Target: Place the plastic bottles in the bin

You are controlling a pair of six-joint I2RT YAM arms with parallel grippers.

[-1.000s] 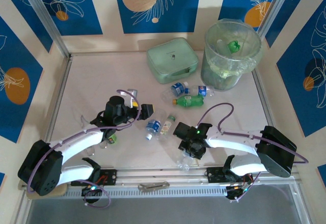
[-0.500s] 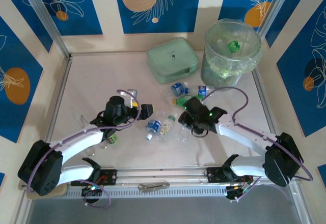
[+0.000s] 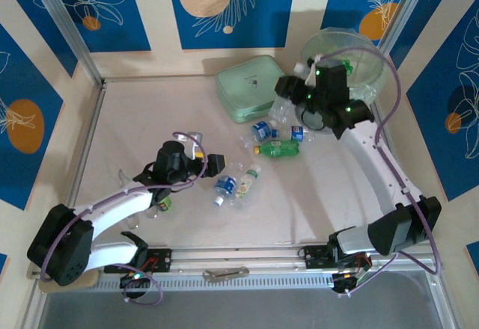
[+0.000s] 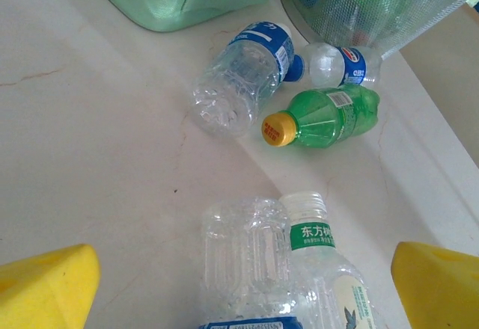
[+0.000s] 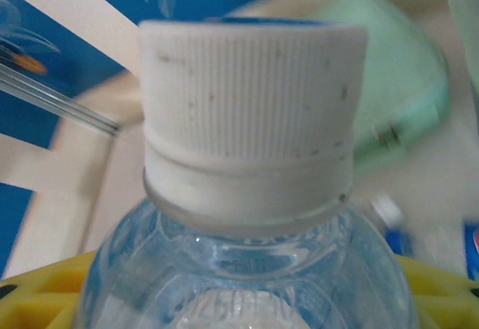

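My right gripper holds the bottle still beside the bin, so next I need to move it outward and across over the bin's opening (image 3: 346,54), lower it and release it.
My right gripper (image 3: 290,90) is raised at the back, just left of the bin (image 3: 367,60), and is shut on a clear white-capped plastic bottle (image 5: 251,120) that hangs over the mint case's right edge. The bin holds a green bottle (image 3: 346,66). My left gripper (image 3: 213,163) is open and low over the table. Between its yellow fingertips (image 4: 45,288) lie a clear blue-labelled bottle (image 4: 243,262) and a green-labelled one (image 4: 322,269). Further back lie two blue-labelled bottles (image 3: 263,130) (image 3: 299,132) and a green yellow-capped bottle (image 3: 278,148).
A flat mint-green case (image 3: 253,88) lies at the back, left of the bin. Another small bottle (image 3: 165,203) lies partly hidden under my left arm. A metal tool (image 3: 224,273) rests on the front rail. Frame posts and walls close in the table.
My right arm has swung from the table's near middle up to the back right, carrying the clear bottle to beside the bin. The left arm has not moved.
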